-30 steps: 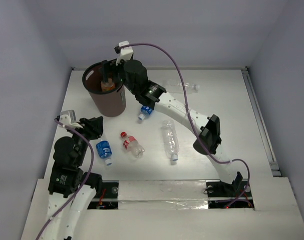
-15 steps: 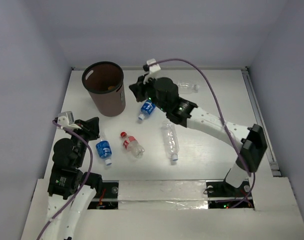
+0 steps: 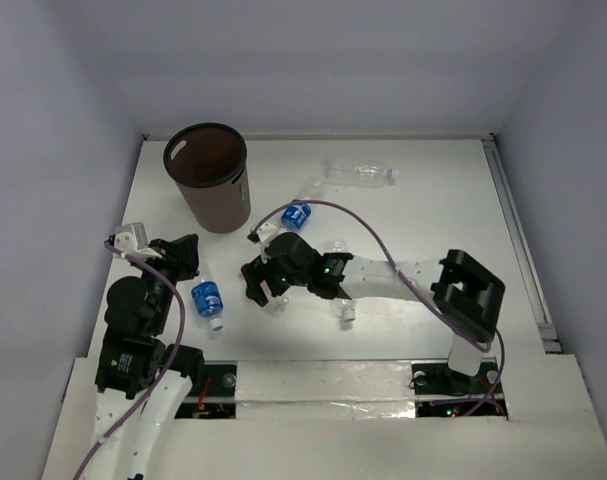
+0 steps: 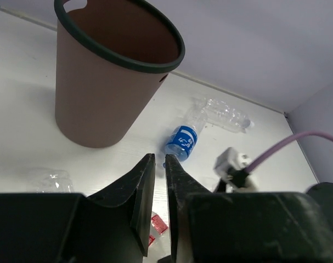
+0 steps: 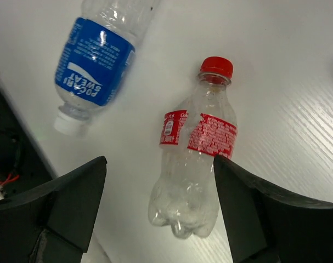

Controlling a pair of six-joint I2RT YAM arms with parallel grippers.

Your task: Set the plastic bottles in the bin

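Next I need to lower my right gripper and shift slightly toward the right in the wrist view, onto the red-capped bottle's labelled middle (image 5: pixel 199 133), since the bottle sits nearer one finger.
The dark brown bin (image 3: pixel 209 190) stands at the back left. My right gripper (image 5: pixel 159 161) hangs open over the red-capped bottle (image 5: pixel 196 159), one finger on each side of its base, not touching it. A blue-labelled bottle (image 5: pixel 95 66) lies just beside it, near the front left (image 3: pixel 208 300). My left gripper (image 3: pixel 187 256) is shut and empty, just left of that bottle. A second blue-labelled bottle (image 3: pixel 296 215) lies right of the bin. One clear bottle (image 3: pixel 361 172) lies at the back. Another clear bottle (image 3: pixel 345 305) is mostly hidden under my right arm.
In the left wrist view the bin (image 4: pixel 108 71) rises close ahead on the left, with the blue-labelled bottle (image 4: pixel 182 141) and the clear bottle (image 4: pixel 224 113) beyond the fingertips. My right arm stretches across the front middle of the table.
My right gripper held an amber bottle over the bin, let it go, then swung forward and down over the red-capped bottle. The left arm has barely moved.
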